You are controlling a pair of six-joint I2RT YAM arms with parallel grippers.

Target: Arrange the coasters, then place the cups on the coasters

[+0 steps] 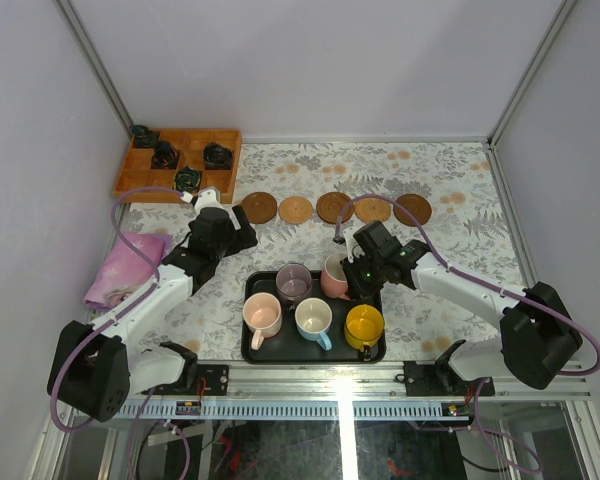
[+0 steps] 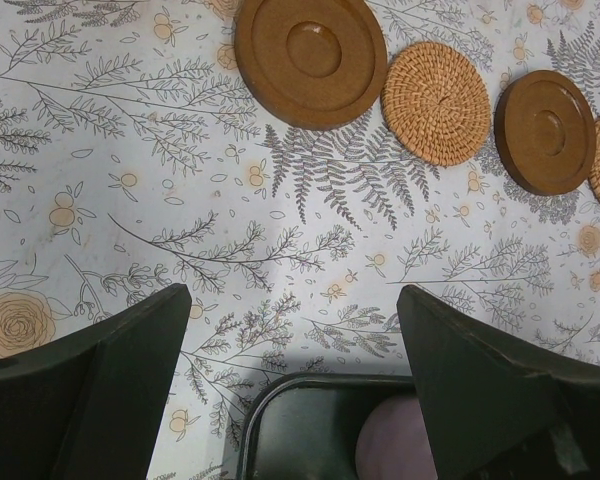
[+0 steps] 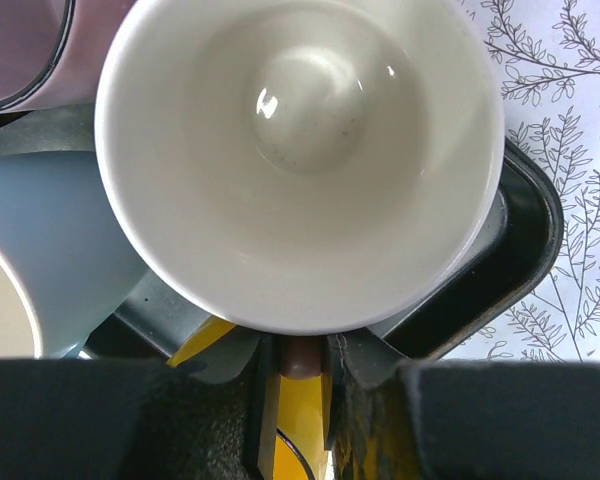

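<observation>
The dark end coaster is empty, so the robot's right gripper should lift outward and to the right in the top view, lower the salmon-pink cup onto that coaster and then release it.
Several round brown coasters (image 1: 334,207) lie in a row across the far side of the table, and the left wrist view shows a dark one (image 2: 310,60) next to a woven one (image 2: 435,100). The cups stand on a black tray (image 1: 255,350): peach-pink (image 1: 263,315), mauve (image 1: 293,283), light blue (image 1: 313,319), yellow (image 1: 364,325) and salmon-pink (image 1: 334,277). My right gripper (image 1: 348,280) is shut on the handle (image 3: 305,355) of the salmon-pink cup (image 3: 300,150). My left gripper (image 2: 295,330) hangs open above the tray's far left corner (image 2: 280,400), holding nothing.
A wooden compartment box (image 1: 180,165) with small black objects sits at the far left corner. A pink bag (image 1: 125,270) lies by the left wall. Walls close in the table on three sides.
</observation>
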